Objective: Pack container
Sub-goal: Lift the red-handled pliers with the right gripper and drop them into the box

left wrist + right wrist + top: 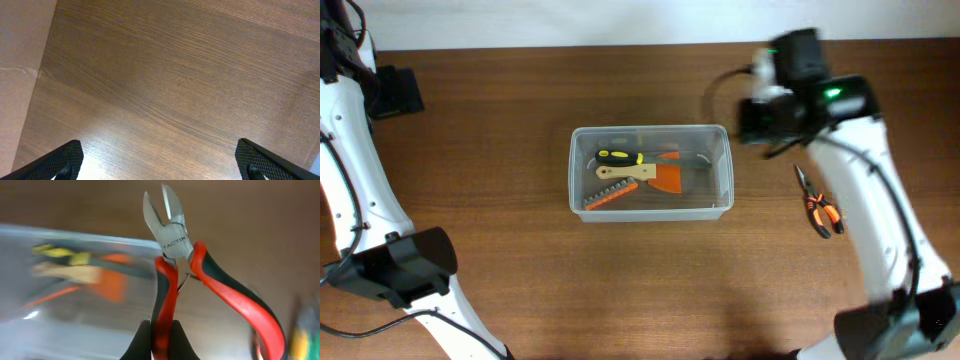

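Observation:
My right gripper shifts left in the overhead view next, then down. It releases the side cutters on the tub's bottom [132, 311] beside the scraper's orange blade, since that spot's bare.
The container [725, 170] is a clear rectangular tub at the table's middle. It holds a yellow-and-black-handled tool with a long flat blade [618, 157], a wooden-handled scraper with an orange blade [665, 178] and an orange strip tool [608, 196]. My right gripper [750, 118] hovers just past the tub's right end. In the right wrist view it [162, 330] is shut on one handle of red-and-black side cutters [172, 227], jaws pointing away, with the tub [75, 315] blurred to the left. My left gripper [162, 160] is open and empty over bare wood; overhead it [400, 92] is at the far left.
Orange-and-black pliers [818, 205] lie on the table right of the tub, under the right arm. They show only partly, behind the held cutters' handle, in the right wrist view [300, 335]. The left arm's base [400, 265] is at the front left.

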